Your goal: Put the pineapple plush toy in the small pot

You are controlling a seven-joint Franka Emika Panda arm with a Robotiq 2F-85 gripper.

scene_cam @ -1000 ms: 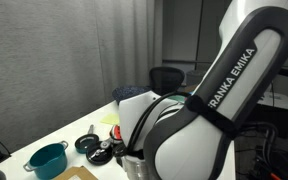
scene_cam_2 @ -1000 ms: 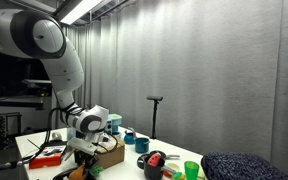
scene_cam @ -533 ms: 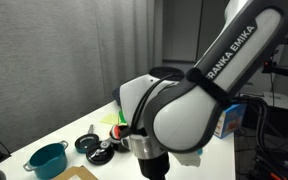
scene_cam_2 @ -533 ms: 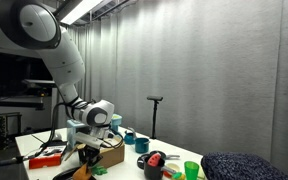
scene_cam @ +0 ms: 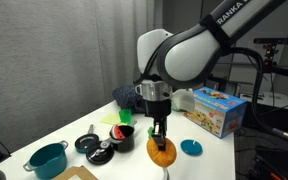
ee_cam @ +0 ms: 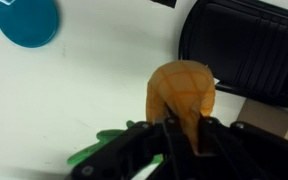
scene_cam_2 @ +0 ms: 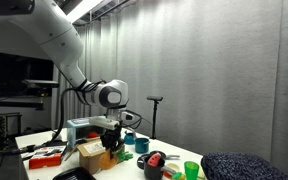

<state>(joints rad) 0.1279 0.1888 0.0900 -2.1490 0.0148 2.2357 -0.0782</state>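
My gripper should next carry the toy outward over the pot's open top (scene_cam: 124, 133), lower it and let it go, because the small pot stands outward, well apart from the toy.
My gripper (scene_cam: 160, 135) hangs over the white table and is shut on the pineapple plush toy (scene_cam: 163, 153), which dangles just above the tabletop. In the wrist view the orange toy (ee_cam: 182, 88) sits between the black fingers (ee_cam: 172, 128), its green leaves (ee_cam: 92, 156) trailing to the left. An exterior view shows the gripper (scene_cam_2: 111, 150) with the toy (scene_cam_2: 109, 159) beside a cardboard box. The small pot (scene_cam: 120, 138), plain black, stands well apart from the toy among other toys; it also shows in an exterior view (scene_cam_2: 154, 162).
A teal pot (scene_cam: 47, 160), a black pan (scene_cam: 87, 143) and a green cup (scene_cam: 125, 114) stand near the small pot. A teal lid (scene_cam: 192, 148) and a colourful box (scene_cam: 216, 108) lie beyond the toy. A black tray (ee_cam: 246, 50) lies close ahead. A blue-grey cushion (scene_cam_2: 244, 165) sits at the table's end.
The arm has swung away from the camera and the gripper has travelled across the table, carrying the toy toward the pots. The gripper and toy, below the lower edge of an exterior view before, now show.
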